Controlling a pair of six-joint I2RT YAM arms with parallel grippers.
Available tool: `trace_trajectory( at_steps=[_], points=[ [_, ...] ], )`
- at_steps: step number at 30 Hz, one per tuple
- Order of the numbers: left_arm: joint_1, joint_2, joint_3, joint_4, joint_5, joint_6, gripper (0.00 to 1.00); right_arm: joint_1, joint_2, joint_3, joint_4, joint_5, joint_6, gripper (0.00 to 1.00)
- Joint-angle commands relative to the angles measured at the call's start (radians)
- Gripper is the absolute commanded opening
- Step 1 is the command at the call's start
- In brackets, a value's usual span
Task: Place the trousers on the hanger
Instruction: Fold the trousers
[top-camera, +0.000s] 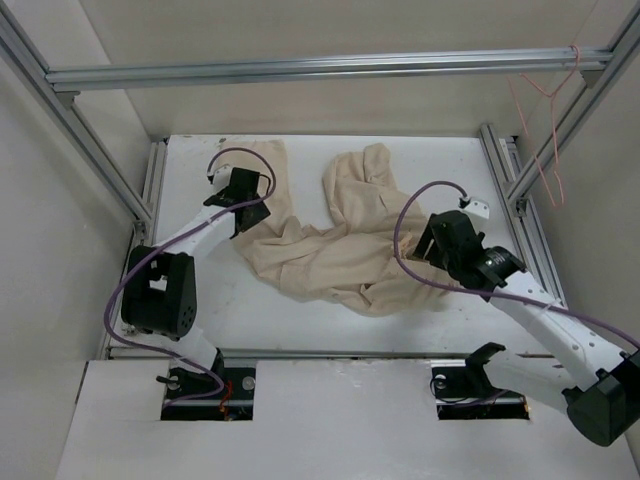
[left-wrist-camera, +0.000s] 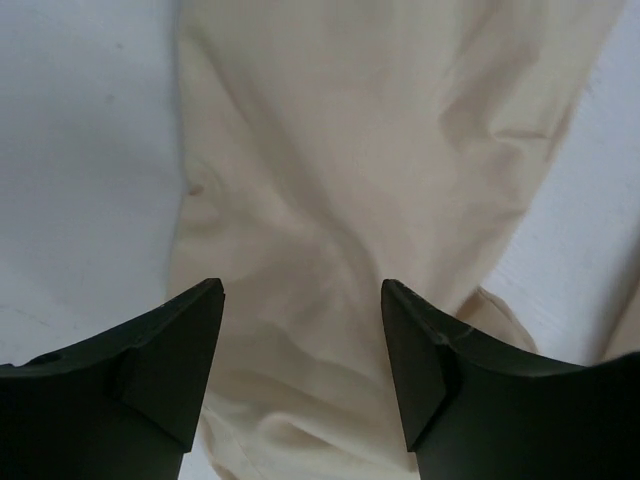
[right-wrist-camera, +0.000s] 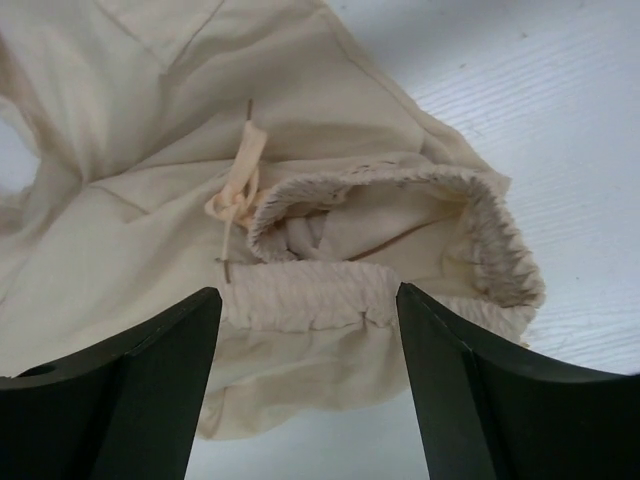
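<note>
The trouser leg's outer edge (left-wrist-camera: 184, 232) lies toward the left in the wrist view. So my left gripper shifts that way onto it next and closes on the fold.
The beige trousers (top-camera: 330, 250) lie crumpled on the white table, legs reaching toward the back. The thin pink hanger (top-camera: 545, 130) hangs from the metal frame at the back right, away from both arms. My left gripper (top-camera: 238, 190) is open and hovers over one trouser leg (left-wrist-camera: 350, 180); its fingers (left-wrist-camera: 190, 350) straddle the cloth without gripping. My right gripper (top-camera: 432, 245) is open over the right edge of the trousers. In the right wrist view the elastic waistband (right-wrist-camera: 310, 295) with its drawstring (right-wrist-camera: 235, 195) lies between the open fingers (right-wrist-camera: 450, 370).
Aluminium frame rails (top-camera: 320, 68) run across the back and down both sides of the table (top-camera: 440, 160). Purple cables (top-camera: 400, 240) loop off both arms. Two cut-outs with the arm bases sit at the near edge (top-camera: 210, 385).
</note>
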Motion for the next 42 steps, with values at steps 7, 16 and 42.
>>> trace_trajectory(
  at_steps=[7,16,42],
  points=[
    [0.144,0.213,0.144,0.026,0.015,0.025,0.58,-0.002,0.250,0.082,0.172,-0.183,-0.184,0.49],
    [0.170,0.224,0.116,0.048,0.086,-0.002,0.08,0.004,0.403,0.073,0.182,-0.207,-0.169,0.68],
    [0.268,-0.393,-0.168,-0.181,-0.029,-0.111,0.02,0.001,-0.135,-0.102,-0.040,-0.427,0.008,0.75]
  ],
)
